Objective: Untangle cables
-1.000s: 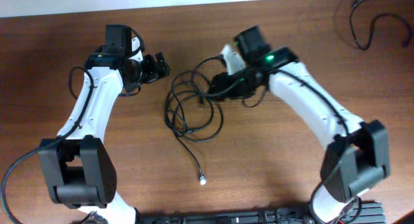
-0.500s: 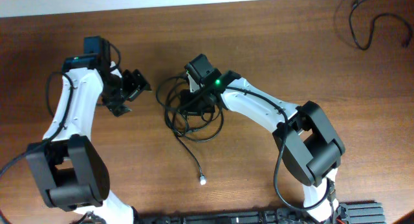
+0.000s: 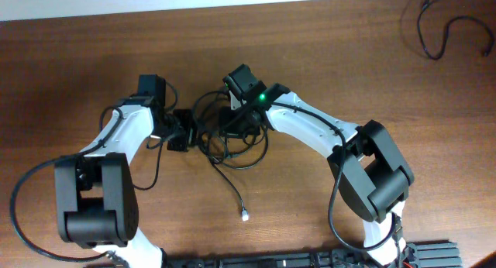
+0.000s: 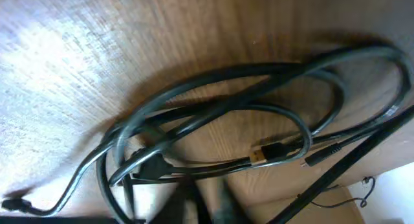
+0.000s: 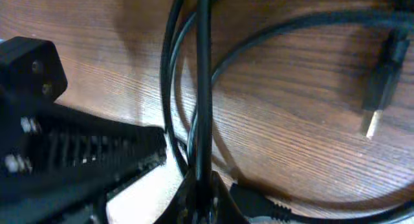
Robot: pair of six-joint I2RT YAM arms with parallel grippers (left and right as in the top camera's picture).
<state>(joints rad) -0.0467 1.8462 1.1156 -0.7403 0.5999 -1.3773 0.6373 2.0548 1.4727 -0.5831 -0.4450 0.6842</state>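
The right gripper lifts its piece of cable toward the right in the overhead view next, since the piece crosses other loops. The piece will slip out of the fingers on the way and stay by the tangle (image 3: 242,150) (image 5: 176,75).
The cables (image 3: 239,163) lie as a tangle of black loops at the table's middle, with one tail ending in a whitish tip (image 3: 244,215). My left gripper (image 3: 191,133) is closing at the tangle's left edge. In the left wrist view its blurred tips (image 4: 208,201) meet a strand just below a gold-tipped plug (image 4: 266,152). My right gripper (image 3: 231,122) sits on the tangle's upper part. It is shut on one black strand (image 5: 204,88) that runs straight up from between its fingers (image 5: 204,199). A USB plug (image 5: 380,88) lies loose at the right.
Another black cord (image 3: 434,28) lies at the far right corner, close to the table's back edge. A black bar (image 3: 310,260) runs along the front edge. The left gripper's black body (image 5: 65,153) is close beside the right gripper.
My left gripper has swung right and down from open air onto the tangle's left edge and is closing. The right gripper moved left onto the tangle earlier and now holds still, shut.
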